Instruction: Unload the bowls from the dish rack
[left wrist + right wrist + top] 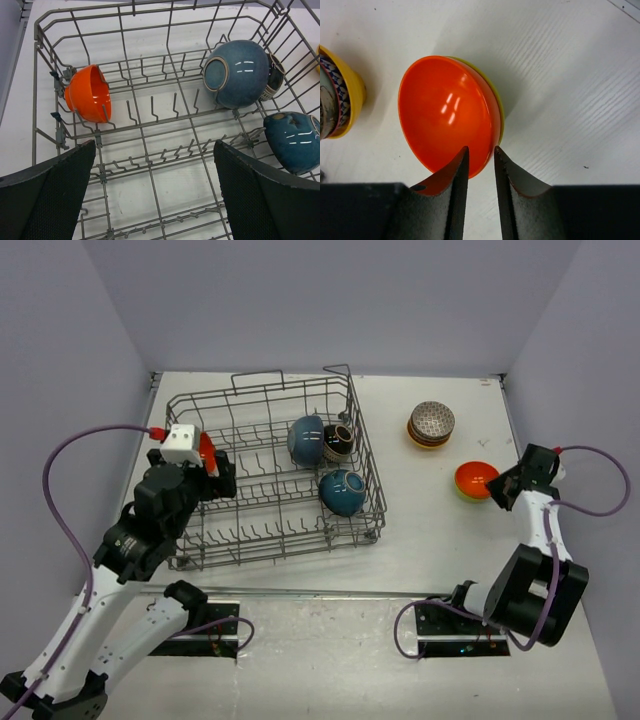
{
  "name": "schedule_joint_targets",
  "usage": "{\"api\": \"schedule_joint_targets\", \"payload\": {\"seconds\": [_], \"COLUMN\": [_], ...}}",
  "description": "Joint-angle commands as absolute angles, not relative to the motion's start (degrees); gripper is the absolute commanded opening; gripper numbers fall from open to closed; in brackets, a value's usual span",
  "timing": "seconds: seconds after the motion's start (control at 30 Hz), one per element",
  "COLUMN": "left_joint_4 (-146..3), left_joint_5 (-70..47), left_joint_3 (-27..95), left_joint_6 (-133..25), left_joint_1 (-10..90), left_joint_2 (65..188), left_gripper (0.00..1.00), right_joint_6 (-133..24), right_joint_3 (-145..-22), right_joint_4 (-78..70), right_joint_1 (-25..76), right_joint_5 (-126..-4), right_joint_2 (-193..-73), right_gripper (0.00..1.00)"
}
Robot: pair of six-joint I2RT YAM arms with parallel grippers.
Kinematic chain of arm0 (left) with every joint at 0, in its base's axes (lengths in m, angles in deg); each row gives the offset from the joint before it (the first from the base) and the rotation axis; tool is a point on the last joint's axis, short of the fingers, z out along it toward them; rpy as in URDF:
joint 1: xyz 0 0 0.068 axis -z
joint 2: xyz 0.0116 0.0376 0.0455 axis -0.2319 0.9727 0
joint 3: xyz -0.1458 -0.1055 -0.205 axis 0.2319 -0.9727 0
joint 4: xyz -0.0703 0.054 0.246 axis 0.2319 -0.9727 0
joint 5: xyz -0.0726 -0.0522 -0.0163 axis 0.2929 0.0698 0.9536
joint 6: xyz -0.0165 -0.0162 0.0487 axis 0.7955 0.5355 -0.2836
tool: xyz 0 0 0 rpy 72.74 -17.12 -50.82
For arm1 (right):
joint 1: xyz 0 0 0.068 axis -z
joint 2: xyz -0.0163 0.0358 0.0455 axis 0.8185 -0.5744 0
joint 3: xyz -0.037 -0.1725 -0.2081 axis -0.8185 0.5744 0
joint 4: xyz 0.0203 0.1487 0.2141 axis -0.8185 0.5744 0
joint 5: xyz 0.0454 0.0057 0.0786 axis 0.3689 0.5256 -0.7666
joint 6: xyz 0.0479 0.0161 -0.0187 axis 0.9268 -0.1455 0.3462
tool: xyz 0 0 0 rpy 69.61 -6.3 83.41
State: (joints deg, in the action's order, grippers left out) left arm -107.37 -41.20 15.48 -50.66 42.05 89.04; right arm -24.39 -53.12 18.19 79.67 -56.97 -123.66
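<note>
I will reach outward with my left gripper to the orange-red bowl, because the bowl sits outward and below. I will turn the gripper and bring its fingers down astride the bowl's upper rim [206, 450] [92, 92], clear of the rack's wires.
The grey wire dish rack [280, 545] holds two dark blue bowls [305, 440] [342, 492], a black patterned bowl [338, 442] and an orange-red bowl [207, 450] at its left end. My left gripper [222, 472] is open and empty above the rack's left part [154, 145]. The left wrist view shows the orange-red bowl [89, 95] on edge ahead and to the left. My right gripper [480, 150] is narrowly open astride the near rim of an orange bowl [447, 110]. That bowl is nested in a yellow-lime bowl [499, 112] on the table [474, 478].
A stack of bowls with a patterned one on top [431, 425] stands right of the rack; its yellow bowl [342, 100] shows at the left edge of the right wrist view. Grey walls close the table at the back and sides.
</note>
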Motion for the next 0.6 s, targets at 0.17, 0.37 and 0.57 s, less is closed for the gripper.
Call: {"api": "schedule_joint_targets", "payload": {"seconds": [0.17,0.37,0.57], "left_joint_4": [-105.4,-105.7,-105.7], "left_joint_5": [-43.4,-43.4,-42.7], "left_joint_3": [16.5,16.8,17.5], "left_joint_6": [-50.9,-50.2,-49.4], "left_joint_1": [42.3,42.3,42.3], "left_joint_2": [89.9,91.6,92.3], "left_gripper": [1.00,1.00,1.00], "right_joint_6": [-24.2,-24.2,-24.1], "right_joint_3": [-51.0,-50.7,-51.4], "right_joint_4": [14.6,13.2,13.0], "right_joint_1": [79.9,79.8,79.8], "right_joint_5": [-57.1,-58.7,-60.9], "right_joint_2": [-126.2,-126.6,-127.0], "right_gripper": [0.18,0.13,0.18]}}
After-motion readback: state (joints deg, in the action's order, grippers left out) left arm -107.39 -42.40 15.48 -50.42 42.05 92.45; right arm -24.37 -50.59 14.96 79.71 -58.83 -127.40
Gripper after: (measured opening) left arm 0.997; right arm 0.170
